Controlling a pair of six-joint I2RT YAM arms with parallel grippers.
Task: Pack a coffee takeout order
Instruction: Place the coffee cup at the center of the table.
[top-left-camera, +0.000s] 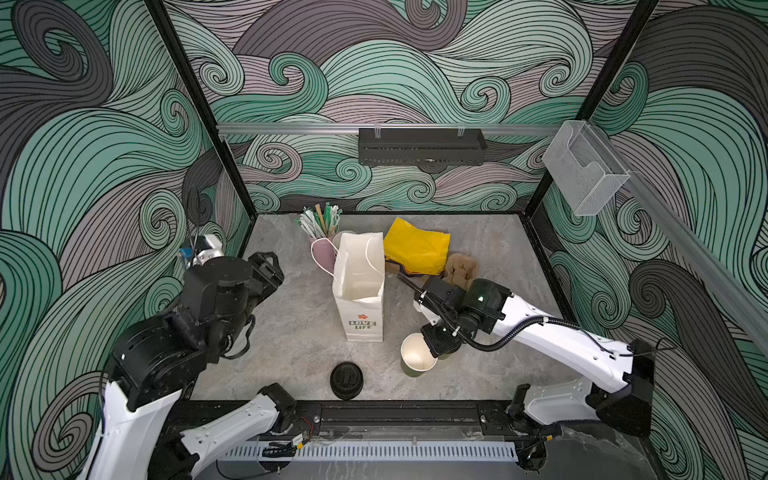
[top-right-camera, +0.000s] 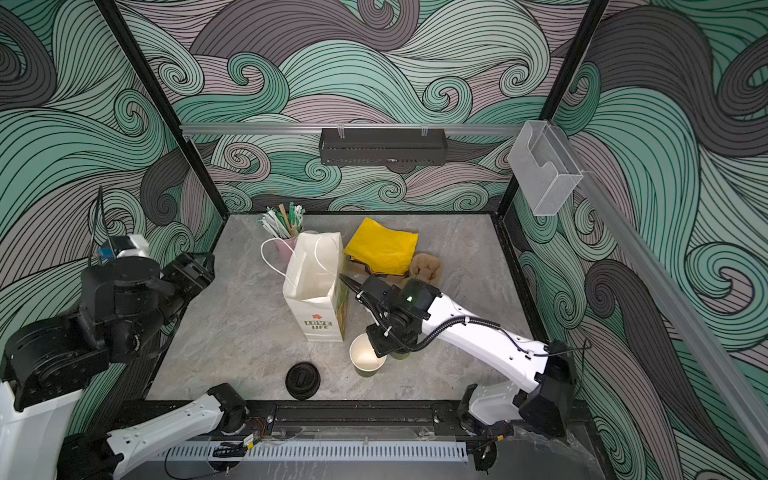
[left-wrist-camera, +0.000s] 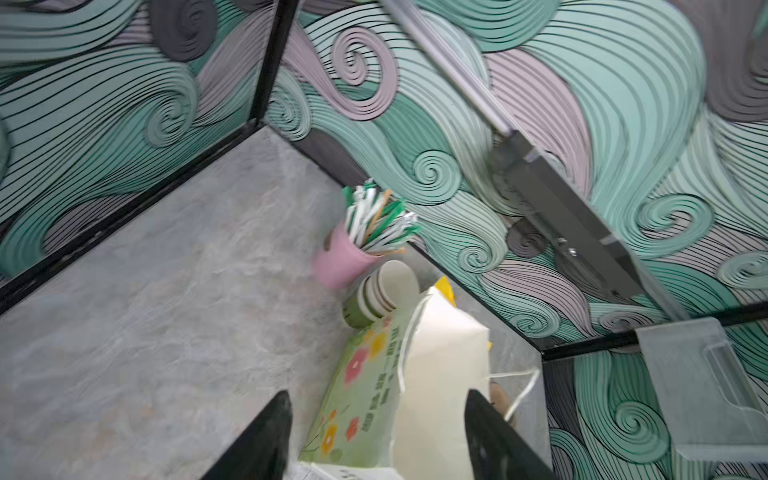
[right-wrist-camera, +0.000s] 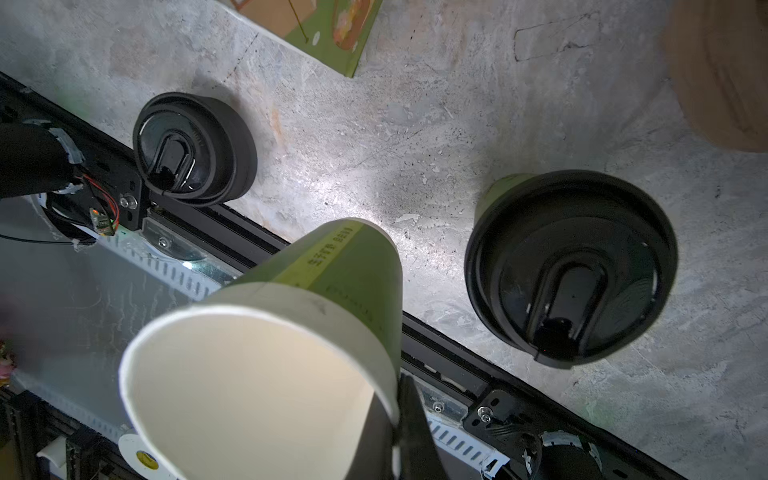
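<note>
The spot on the bare tabletop (top-left-camera: 396, 365) beside the lidded cup is clear, so my right gripper should move down and toward the bag (top-left-camera: 360, 286) to release the open cup there.
My right gripper (right-wrist-camera: 394, 405) is shut on the rim of an open olive-green cup (right-wrist-camera: 266, 374), one finger inside its cream wall and one outside. In both top views this cup (top-left-camera: 417, 356) (top-right-camera: 367, 357) hangs tilted at the front of the table, right of the white paper bag (top-left-camera: 360, 286) (top-right-camera: 315, 286). A second cup with a black lid (right-wrist-camera: 571, 266) stands beside it. A stack of black lids (top-left-camera: 346, 380) (right-wrist-camera: 193, 149) lies near the front edge. Yellow napkins (top-left-camera: 415, 246) lie behind the bag. My left gripper (left-wrist-camera: 380, 436) (top-left-camera: 268, 268) is open and empty, left of the bag.
A pink cup of wrapped straws (top-left-camera: 324, 253) (left-wrist-camera: 340, 264) and a stack of green cups (left-wrist-camera: 374, 299) stand behind the bag. A brown paper item (top-left-camera: 460, 268) lies right of the napkins. A black tray (top-left-camera: 422, 146) and a clear holder (top-left-camera: 586, 166) hang on the walls.
</note>
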